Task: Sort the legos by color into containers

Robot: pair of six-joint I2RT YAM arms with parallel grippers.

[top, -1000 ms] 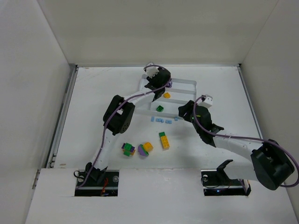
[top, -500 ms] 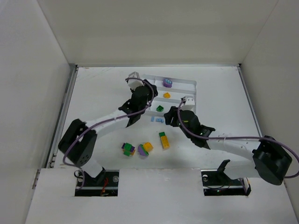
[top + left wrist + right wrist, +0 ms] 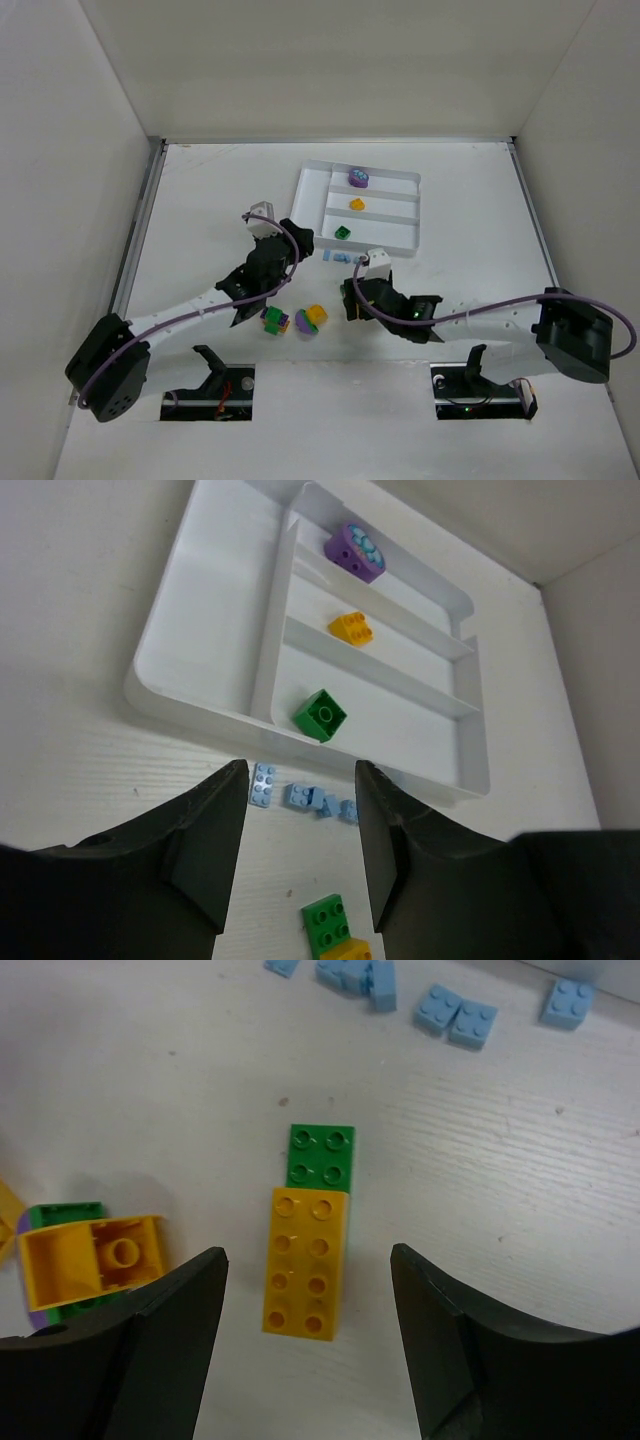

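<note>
The right gripper moves down onto the long yellow brick's end away from the green brick (image 3: 299, 1302) next and closes. The long yellow brick already lies lengthwise between its open fingers.
The white tray (image 3: 312, 200) holds a purple brick (image 3: 358, 179), a yellow brick (image 3: 356, 204) and a green brick (image 3: 342, 233), each in its own narrow compartment. Pale blue bricks (image 3: 335, 257) lie just in front of it. My left gripper (image 3: 292, 248) is open and empty above the table, left of them; in its wrist view (image 3: 298, 860) they (image 3: 300, 797) show between the jaws. My right gripper (image 3: 310, 1350) is open, straddling a long yellow brick (image 3: 308, 1262) joined to a green one (image 3: 321, 1157); in the top view it (image 3: 352, 300) hides them.
Two mixed clumps lie near the front: green-purple (image 3: 274, 319) and yellow-purple (image 3: 312, 319). One clump (image 3: 88, 1260) sits just left of my right gripper's left finger. White walls enclose the table on three sides.
My left gripper has pulled back from the tray's far compartment, leaving the purple brick there. My right gripper has moved forward and left to over the yellow-green brick.
</note>
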